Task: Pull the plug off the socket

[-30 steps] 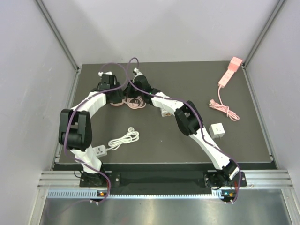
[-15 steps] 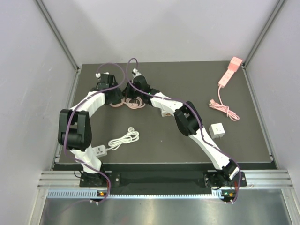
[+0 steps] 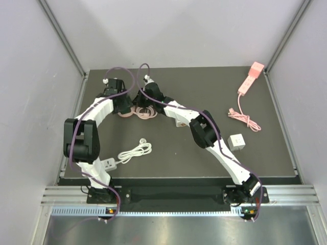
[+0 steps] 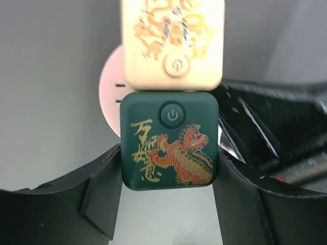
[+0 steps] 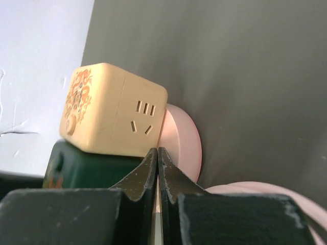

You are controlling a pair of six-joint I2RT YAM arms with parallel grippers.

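Observation:
My left gripper will lift past the coiled cord next, then lower the dark green cube and let it go, because bare tabletop lies back and to its right in the top view.
In the left wrist view a dark green cube socket with a gold dragon print sits between my left gripper's fingers, which are shut on its two sides. A cream cube is joined to its far face. A pink round plug body lies behind both. In the right wrist view my right gripper is shut, its tips against the underside of the cream cube, between the green cube and the pink disc. Both grippers meet at the table's back left.
A pink coiled cord lies by the grippers. A pink power strip with its cord is at the back right. A white cube socket sits at the right. A white cord and a white strip lie at the front left.
Both grippers and the joined cubes have shifted slightly to the left. The grips look the same.

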